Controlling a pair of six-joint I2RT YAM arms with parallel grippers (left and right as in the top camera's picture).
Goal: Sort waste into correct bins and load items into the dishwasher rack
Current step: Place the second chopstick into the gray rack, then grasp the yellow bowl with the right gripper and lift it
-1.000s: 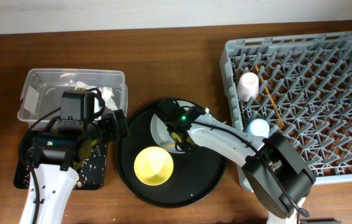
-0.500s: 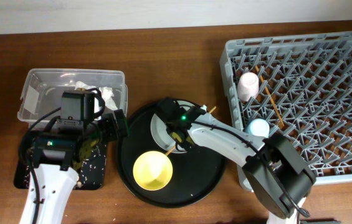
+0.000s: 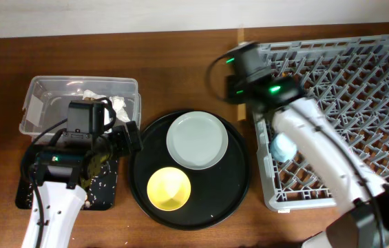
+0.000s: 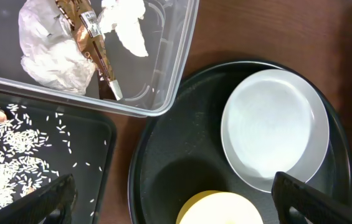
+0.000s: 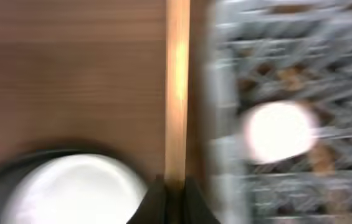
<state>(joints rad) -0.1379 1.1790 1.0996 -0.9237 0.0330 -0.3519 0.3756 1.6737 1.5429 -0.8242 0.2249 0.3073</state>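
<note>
The chopstick still hangs outside the rack's side, so my right gripper should next go past the pink cup (image 5: 278,130) and down onto the rack's inner wires to release it.
My right gripper (image 3: 239,88) is shut on one wooden chopstick (image 3: 239,111), held over the table at the left wall of the grey rack (image 3: 339,45). In the blurred right wrist view, the chopstick (image 5: 177,93) rises straight from the jaws (image 5: 176,186), with the pink cup (image 5: 278,130) in the rack beside it. The blue cup (image 3: 284,146) lies in the rack. The grey-white plate (image 3: 196,140) and yellow bowl (image 3: 169,187) sit on the round black tray (image 3: 239,182). My left gripper (image 4: 182,208) is open and empty above the tray's left side.
The clear tub (image 3: 43,86) holds the white napkin (image 4: 54,56) and the brown-gold wrapper (image 4: 91,40). The shallow black tray (image 3: 108,189) in front of it holds rice-like scraps (image 4: 4,174). My left arm hangs over both bins.
My right gripper has lifted the chopstick off the plate and swung up and right to the rack's left wall. The plate is now uncovered. The left arm has not moved.
</note>
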